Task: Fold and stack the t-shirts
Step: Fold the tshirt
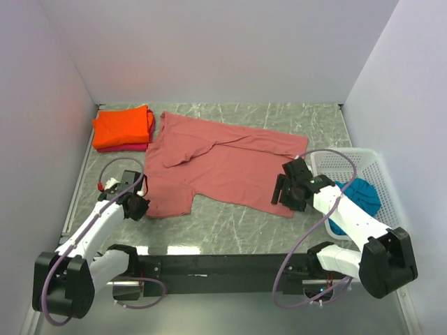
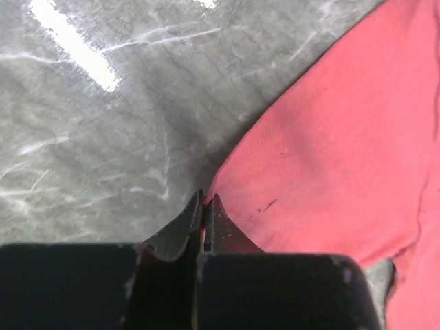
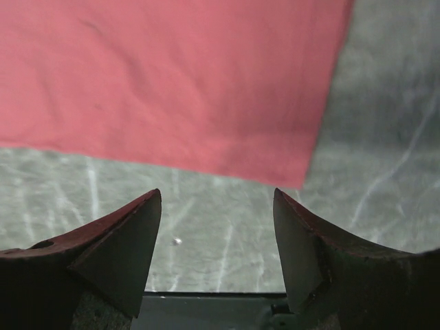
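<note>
My right gripper lowers to the right in the wrist view next and closes on the shirt's near hem corner, which lies below it, beyond its fingers.
The brick-red t-shirt lies spread on the table's middle. My left gripper is at its near-left corner. In the left wrist view the jaws are shut, with a sliver of the shirt's edge pinched between them. My right gripper is open and empty at the near-right corner. In the right wrist view it hovers over bare table just short of the shirt's hem. A folded orange t-shirt lies on a folded pink-red one at the back left. A teal t-shirt sits in the basket.
A white lattice basket stands at the right edge beside my right arm. White walls close in the table at the left, back and right. A black rail runs along the near edge between the arm bases.
</note>
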{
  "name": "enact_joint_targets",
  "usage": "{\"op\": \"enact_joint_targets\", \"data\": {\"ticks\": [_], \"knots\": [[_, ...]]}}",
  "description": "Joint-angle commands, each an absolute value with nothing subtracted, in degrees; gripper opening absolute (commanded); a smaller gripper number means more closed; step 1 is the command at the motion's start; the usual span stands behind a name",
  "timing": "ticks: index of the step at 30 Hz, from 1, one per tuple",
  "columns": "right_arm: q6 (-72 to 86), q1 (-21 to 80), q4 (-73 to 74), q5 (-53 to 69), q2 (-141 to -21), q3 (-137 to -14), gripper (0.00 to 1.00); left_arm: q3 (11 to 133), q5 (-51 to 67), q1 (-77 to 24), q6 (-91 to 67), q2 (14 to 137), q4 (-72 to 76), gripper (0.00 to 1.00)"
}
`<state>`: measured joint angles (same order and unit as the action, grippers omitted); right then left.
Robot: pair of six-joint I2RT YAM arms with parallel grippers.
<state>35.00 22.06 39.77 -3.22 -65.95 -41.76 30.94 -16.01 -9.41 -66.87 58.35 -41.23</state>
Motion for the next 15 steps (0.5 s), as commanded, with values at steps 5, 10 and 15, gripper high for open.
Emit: {"op": "enact_joint_targets", "data": {"ticks": [5, 10, 15], "knots": [[44.11, 22.32, 42.72, -10.01, -63.89, -36.48, 0.72, 34.02, -13.63, -9.32, -72.76, 50.2, -51.59, 0.01], [46.05, 21.71, 38.07, -10.28, -66.26, -34.45, 0.67, 31.73, -11.78, -9.32, -75.67, 45.62, -52.03, 0.01], [46.66, 20.92, 35.17, -12.91, -67.67, -33.14, 0.63, 31.73, -11.6, -9.32, -75.94, 45.44, -52.12, 0.01]]}}
